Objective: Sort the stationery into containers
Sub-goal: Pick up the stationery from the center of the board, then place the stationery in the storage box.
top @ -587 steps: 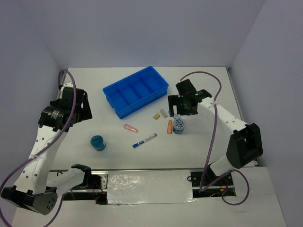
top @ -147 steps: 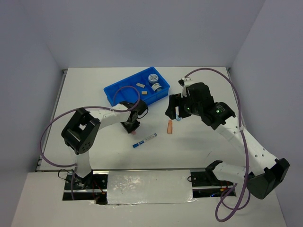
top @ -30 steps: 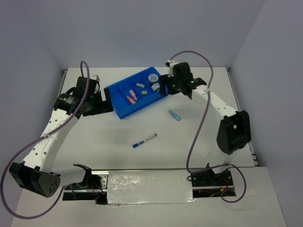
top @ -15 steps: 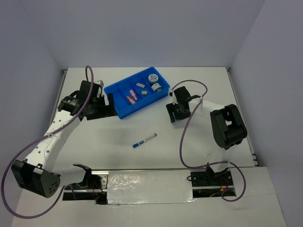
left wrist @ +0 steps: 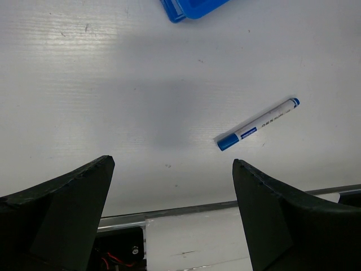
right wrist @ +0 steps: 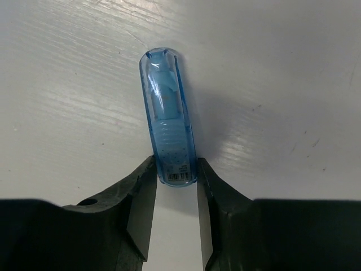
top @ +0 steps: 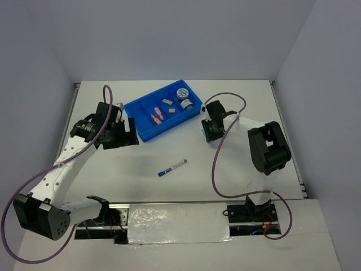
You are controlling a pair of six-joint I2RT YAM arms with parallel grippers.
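I will next move my left gripper down and to the right in the top view onto the marker's white body (top: 176,166), because the marker lies alone outside the blue tray (top: 144,134).
A light-blue see-through piece (right wrist: 167,113) lies on the white table, and my right gripper (right wrist: 175,164) is shut on its near end, one finger against each side. From above, that gripper (top: 210,131) sits low just right of the blue tray (top: 144,134) and hides the piece. The tray holds pink pieces (top: 155,117), tan pieces (top: 167,102) and a patterned roll (top: 183,93). A blue-and-white marker (top: 172,167) (left wrist: 258,124) lies alone on the table. My left gripper (top: 127,136) (left wrist: 172,162) hangs open and empty left of the tray.
The left wrist view catches the tray's corner (left wrist: 192,7) at the top and the table's front rail (left wrist: 186,209) below. White walls close in the table on three sides.
My right gripper left the tray's right end, came down on the light-blue piece on the table and closed on it. The left arm moved toward the tray, still open.
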